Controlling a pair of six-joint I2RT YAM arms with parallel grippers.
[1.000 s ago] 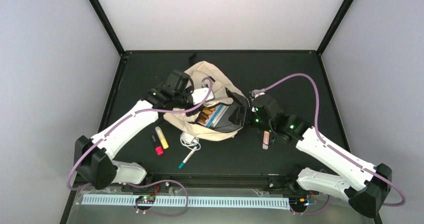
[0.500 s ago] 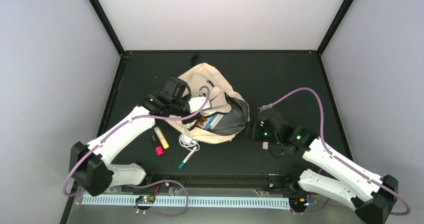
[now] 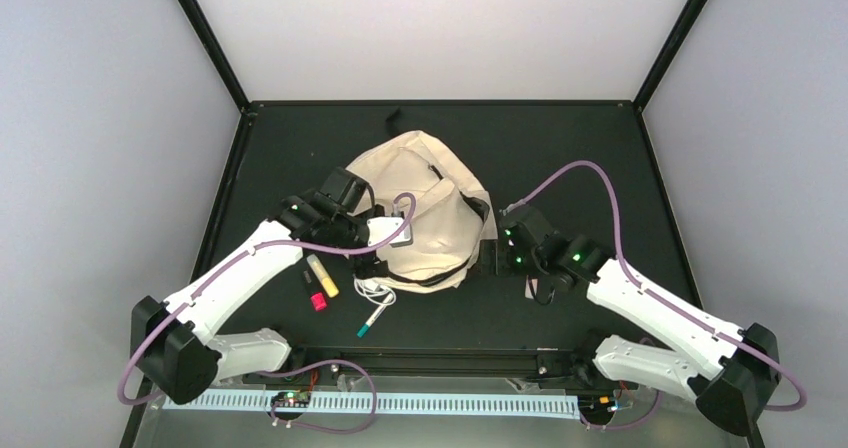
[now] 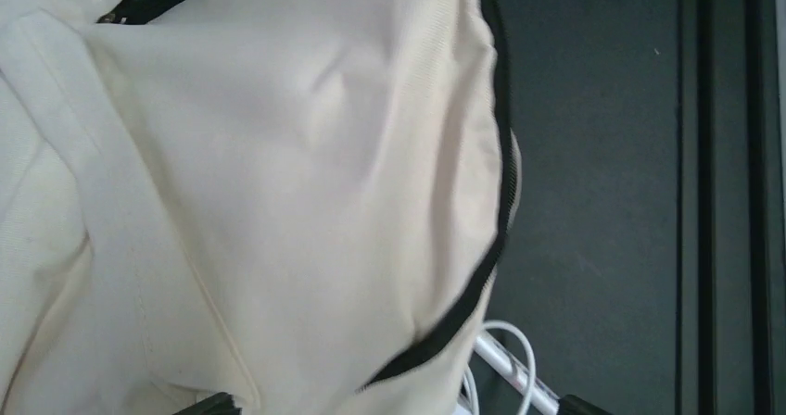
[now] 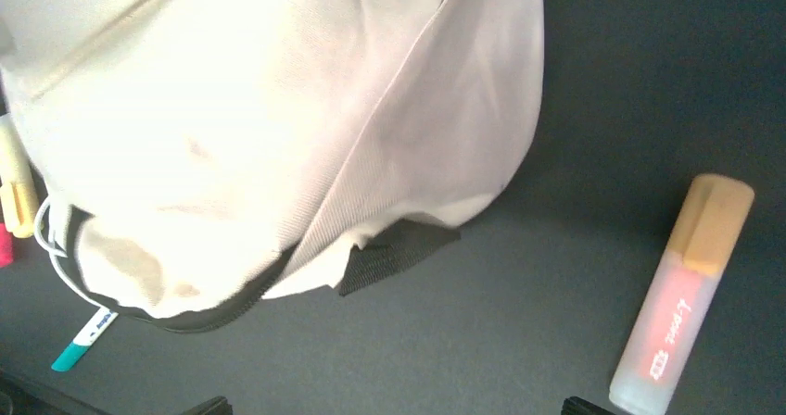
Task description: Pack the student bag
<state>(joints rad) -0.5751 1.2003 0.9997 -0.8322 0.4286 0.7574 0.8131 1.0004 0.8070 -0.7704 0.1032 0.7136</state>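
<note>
My right gripper has its fingers over bare mat, so it should move outward and toward the bag, then down onto the fabric edge [image 3: 485, 219] [image 5: 461, 0] beside the dark gap.
The student bag [image 3: 425, 213] lies slumped in the middle of the dark table, a cream fabric heap with a dark zipper line [image 4: 496, 248]; its opening is folded over and its inside is hidden. My left gripper [image 3: 388, 238] hovers at the bag's near left edge, jaws open, with cream fabric [image 4: 278, 183] filling its view below them. My right gripper [image 3: 503, 251] stands open just right of the bag over bare mat, apart from the fabric and its black strap end [image 5: 394, 253].
Left of the bag lie a yellow highlighter [image 3: 323, 275], a small black item [image 3: 307, 278] and a red one [image 3: 318, 301]. A white cable [image 3: 378, 290] and a teal-capped pen [image 3: 374, 318] lie at its near edge. A pink-orange highlighter [image 5: 684, 295] rests beside the right gripper.
My left gripper opened and let go of the bag's flap, which dropped over the opening and hid the contents. The right gripper drew back from the bag towards the near right.
</note>
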